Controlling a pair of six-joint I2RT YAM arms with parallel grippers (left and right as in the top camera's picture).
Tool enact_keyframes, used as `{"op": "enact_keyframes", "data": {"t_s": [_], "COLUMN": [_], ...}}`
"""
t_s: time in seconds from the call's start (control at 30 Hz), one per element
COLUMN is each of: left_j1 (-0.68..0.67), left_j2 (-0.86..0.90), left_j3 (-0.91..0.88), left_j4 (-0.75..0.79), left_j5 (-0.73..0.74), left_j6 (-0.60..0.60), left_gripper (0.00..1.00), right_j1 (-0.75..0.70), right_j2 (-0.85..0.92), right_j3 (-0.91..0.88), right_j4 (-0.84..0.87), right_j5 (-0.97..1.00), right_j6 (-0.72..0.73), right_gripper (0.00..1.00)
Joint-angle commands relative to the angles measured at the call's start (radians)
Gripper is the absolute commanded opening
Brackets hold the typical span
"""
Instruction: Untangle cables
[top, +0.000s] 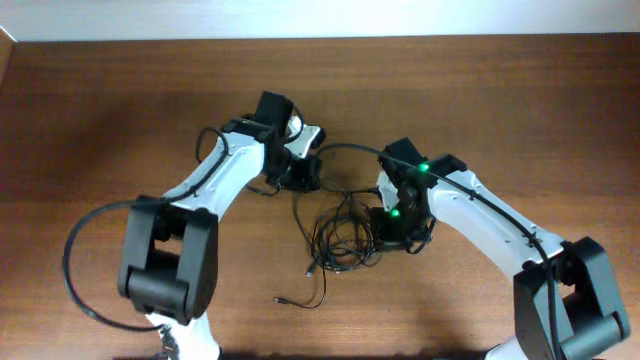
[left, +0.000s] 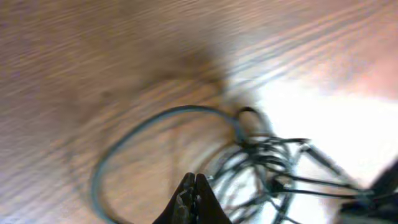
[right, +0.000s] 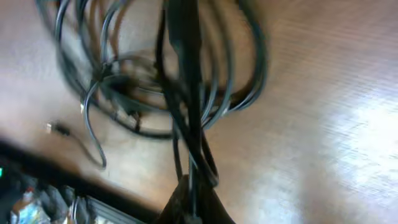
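The robot's right gripper needs to move outward and to the right in the overhead view, then let go over bare tabletop beside the coil, because its piece of cable (right: 186, 93) runs into the tangle.
The cables (top: 341, 237) lie as a tangle of thin black cords on the wooden table between the two arms. Two loose plug ends (top: 279, 298) trail toward the front. My left gripper (top: 300, 172) is at the tangle's upper left. In the left wrist view the left gripper (left: 194, 182) is shut, with nothing showing between the tips. A grey-black loop (left: 155, 121) curves past it, and the tangle (left: 267, 165) lies to its right. My right gripper (top: 396, 226) is at the tangle's right edge. In the right wrist view the right gripper (right: 190, 198) is shut on a black strand (right: 186, 93) that runs up into the coil (right: 134, 93).
The brown wooden table (top: 120, 110) stretches in all directions around the cords. Thick black robot cables (top: 78, 270) loop beside the left arm's base. The table's front edge (right: 56, 171) and some clutter beyond it show at the lower left of the right wrist view.
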Motion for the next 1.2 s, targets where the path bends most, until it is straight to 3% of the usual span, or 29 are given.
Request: {"op": "enact_keyframes", "data": {"t_s": [0.0,0.1,0.17,0.23,0.3,0.33,0.37,0.5,0.57,0.67,0.77,1.0,1.17], "left_j1": [-0.09,-0.183,-0.235,-0.273,-0.28,-0.26,-0.252,-0.164,-0.127,-0.152,-0.212,-0.267,-0.308], "left_j2": [-0.026,-0.026,-0.025,-0.025,-0.025,-0.025,-0.025,-0.026,-0.026,-0.026,-0.026,-0.026,-0.026], "left_j3": [0.0,0.0,0.0,0.0,0.0,0.0,0.0,0.0,0.0,0.0,0.0,-0.001,-0.034], "left_j4": [-0.031,-0.075,-0.082,-0.082,-0.076,-0.054,-0.045,0.043,0.072,0.047,0.017,0.017,0.063], "left_j5": [0.055,0.05,0.006,0.005,-0.033,-0.121,-0.144,-0.158,-0.088,-0.008,-0.008,-0.008,-0.008], "left_j6": [0.044,0.162,0.167,0.167,0.146,0.028,-0.008,-0.184,-0.08,0.182,0.294,0.317,0.354], "left_gripper": [0.06,0.17,0.2,0.33,0.29,0.19,0.17,0.17,0.35,0.48,0.5,0.48,0.52], "right_j1": [-0.005,-0.051,-0.101,-0.151,-0.165,-0.164,-0.164,-0.164,-0.164,-0.166,-0.185,-0.222,-0.222], "right_j2": [0.009,0.009,0.009,0.011,0.029,0.043,0.052,0.101,0.12,0.12,0.12,0.12,0.12], "right_j3": [0.015,0.014,0.014,0.012,0.012,0.012,0.013,0.071,0.109,0.108,0.108,0.108,0.108], "right_j4": [-0.09,-0.11,-0.11,-0.105,-0.065,-0.005,0.035,0.141,0.135,0.085,0.016,-0.024,-0.023], "right_j5": [-0.195,-0.196,-0.209,-0.218,-0.222,-0.225,-0.237,-0.286,-0.286,-0.286,-0.277,-0.259,-0.259], "right_j6": [-0.211,-0.215,-0.207,-0.207,-0.198,-0.18,-0.18,-0.18,-0.14,-0.109,-0.109,-0.128,-0.129], "right_gripper": [0.04,0.04,0.04,0.04,0.04,0.04,0.04,0.04,0.04,0.04,0.04,0.04,0.04]}}
